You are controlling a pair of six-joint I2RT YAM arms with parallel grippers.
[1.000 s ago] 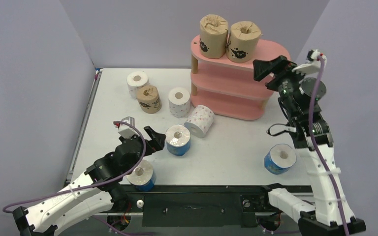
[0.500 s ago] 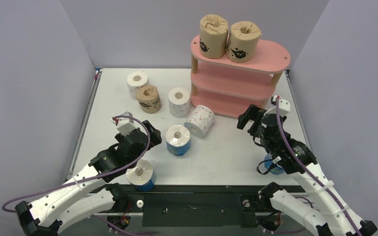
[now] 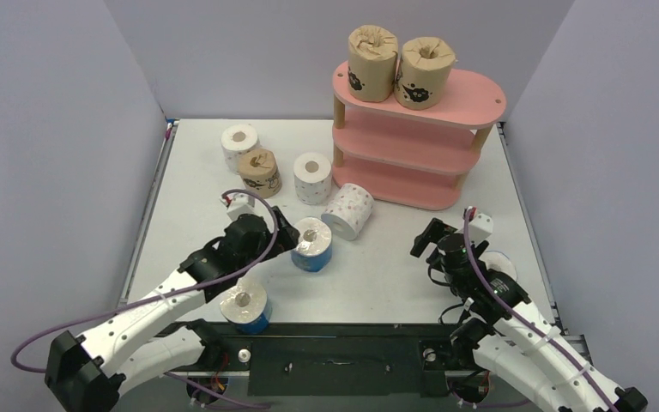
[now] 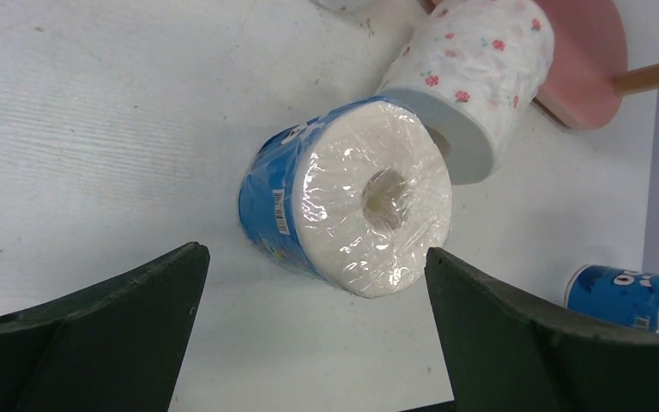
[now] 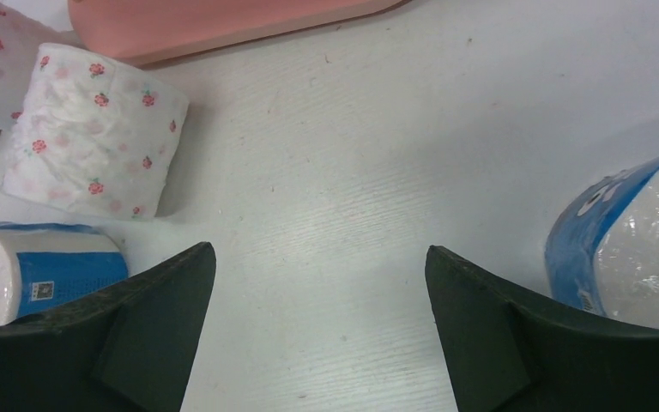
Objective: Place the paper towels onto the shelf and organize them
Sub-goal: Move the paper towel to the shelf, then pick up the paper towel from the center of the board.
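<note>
The blue roll is next for my left gripper, which will lower and move toward it, with one finger going into its hole [image 3: 311, 235] [image 4: 385, 200] and the other staying outside.
The pink shelf [image 3: 468, 96] stands at the back right with two brown paper towels [image 3: 372, 53] [image 3: 425, 73] upright on its top board. On the table are a third brown roll [image 3: 260, 172], two upright white pink-dotted rolls [image 3: 240, 144] [image 3: 313, 178] and one lying on its side [image 3: 347, 211]. My left gripper [image 3: 285, 239] is open, and a blue roll [image 4: 347, 197] stands just ahead of its fingertips, outside the jaws. My right gripper [image 3: 425, 239] is open and empty over bare table [image 5: 319, 172]. Another blue roll [image 5: 626, 249] sits to its right.
A third blue roll [image 3: 244, 306] stands at the table's near edge beside my left arm. The shelf's two lower boards [image 3: 395, 142] hold nothing. Purple walls close in the table on the left, back and right.
My right arm has swung down from beside the shelf's top board to low over the table near the right blue roll. My left gripper has moved forward to the middle blue roll.
</note>
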